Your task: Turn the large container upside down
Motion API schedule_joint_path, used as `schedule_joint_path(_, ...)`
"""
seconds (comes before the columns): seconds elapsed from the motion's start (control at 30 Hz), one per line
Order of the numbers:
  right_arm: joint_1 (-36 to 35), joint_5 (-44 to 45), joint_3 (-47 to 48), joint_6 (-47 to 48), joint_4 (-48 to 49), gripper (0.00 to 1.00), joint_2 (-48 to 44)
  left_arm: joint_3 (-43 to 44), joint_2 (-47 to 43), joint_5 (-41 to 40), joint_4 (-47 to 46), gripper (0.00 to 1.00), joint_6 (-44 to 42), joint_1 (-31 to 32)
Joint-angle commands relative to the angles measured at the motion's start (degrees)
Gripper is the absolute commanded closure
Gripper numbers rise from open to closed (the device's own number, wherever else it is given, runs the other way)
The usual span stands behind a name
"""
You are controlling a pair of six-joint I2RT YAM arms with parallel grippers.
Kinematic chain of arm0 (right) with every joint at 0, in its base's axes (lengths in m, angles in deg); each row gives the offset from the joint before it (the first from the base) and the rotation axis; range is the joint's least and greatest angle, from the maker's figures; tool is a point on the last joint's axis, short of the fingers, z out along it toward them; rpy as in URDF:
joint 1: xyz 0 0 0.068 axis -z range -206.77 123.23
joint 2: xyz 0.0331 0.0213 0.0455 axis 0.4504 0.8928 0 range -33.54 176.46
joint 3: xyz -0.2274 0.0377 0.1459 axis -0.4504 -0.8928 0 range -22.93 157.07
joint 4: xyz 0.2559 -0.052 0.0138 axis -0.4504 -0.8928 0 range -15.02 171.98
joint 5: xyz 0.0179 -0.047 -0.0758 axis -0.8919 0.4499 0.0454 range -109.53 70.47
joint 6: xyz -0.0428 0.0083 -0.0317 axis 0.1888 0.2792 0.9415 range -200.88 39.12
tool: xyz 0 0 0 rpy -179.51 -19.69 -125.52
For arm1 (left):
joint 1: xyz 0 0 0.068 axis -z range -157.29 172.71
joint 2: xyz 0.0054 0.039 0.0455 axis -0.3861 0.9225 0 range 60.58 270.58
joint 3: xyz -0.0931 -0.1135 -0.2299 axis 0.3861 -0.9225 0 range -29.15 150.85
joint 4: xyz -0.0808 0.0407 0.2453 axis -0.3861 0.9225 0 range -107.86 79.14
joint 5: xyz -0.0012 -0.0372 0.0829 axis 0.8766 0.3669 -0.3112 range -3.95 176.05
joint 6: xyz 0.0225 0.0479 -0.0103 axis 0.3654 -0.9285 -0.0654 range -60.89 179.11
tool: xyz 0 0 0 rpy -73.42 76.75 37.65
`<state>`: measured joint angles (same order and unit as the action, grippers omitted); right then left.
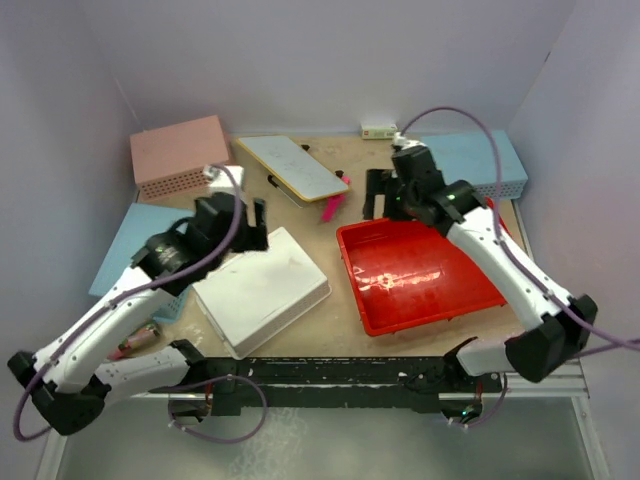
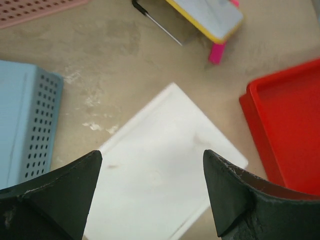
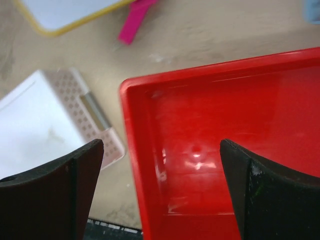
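My right gripper needs to move back next and lower its open fingers to either side of the tray's rim (image 3: 131,150) facing the white basket, because that rim is below them, toward my base.
The large container is a glossy red tray (image 1: 420,275) lying open side up at the right of the table, its smooth inside showing. My right gripper (image 1: 378,195) is open and empty, hovering over the tray's far left corner. In the right wrist view the tray's left rim (image 3: 131,150) runs between the spread fingers of the right gripper (image 3: 161,150). My left gripper (image 1: 255,225) is open and empty above a white upturned basket (image 1: 262,288). In the left wrist view the left gripper (image 2: 151,160) frames that basket (image 2: 165,165), with the tray's corner (image 2: 290,135) to the right.
A pink basket (image 1: 180,155) sits back left and light-blue baskets lie at the left (image 1: 125,245) and back right (image 1: 480,160). A yellow-rimmed whiteboard (image 1: 292,167), a black-tipped wire stand (image 1: 285,192) and a pink marker (image 1: 333,207) lie behind the tray. Walls close in on three sides.
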<state>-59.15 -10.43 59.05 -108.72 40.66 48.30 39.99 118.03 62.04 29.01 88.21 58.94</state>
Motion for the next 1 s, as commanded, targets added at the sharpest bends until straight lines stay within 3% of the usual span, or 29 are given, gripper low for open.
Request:
schedule_joint_path(0.0, 7.5, 8.5, -3.6, -0.7, -3.3, 0.0, -4.2, -2.6, 5.8, -13.0, 1.2, 0.2, 2.0, 16.1)
schedule_joint_path(0.17, 9.4, 7.2, -5.0, -1.2, -4.6, 0.0, -4.1, -1.8, 16.9, -20.3, 1.3, 0.19, 2.8, 30.3)
schedule_joint_path(0.33, 9.8, 8.2, -5.9, -1.3, -4.3, 0.0, -4.8, -0.7, 28.3, -24.5, 1.4, 0.18, 3.6, 35.0)
schedule_joint_path(0.5, 10.4, 9.2, -6.3, -0.5, -4.1, 0.0, -5.8, -0.7, 34.1, -31.0, 0.5, 0.23, 8.1, 34.7)
schedule_joint_path(0.7, 10.7, 8.9, -7.4, 0.0, -4.0, 0.0, -6.5, 0.1, 40.4, -30.9, -2.1, 0.23, 9.1, 34.0)
schedule_joint_path(0.83, 10.8, 8.7, -8.4, 0.0, -4.0, 0.0, -7.4, -0.5, 40.5, -31.5, -2.7, 0.25, 11.4, 28.1)
schedule_joint_path(0.97, 10.8, 7.9, -9.6, 0.2, -3.6, 0.0, -8.6, -3.2, 36.2, -28.7, -9.0, 0.25, 10.6, 19.1)
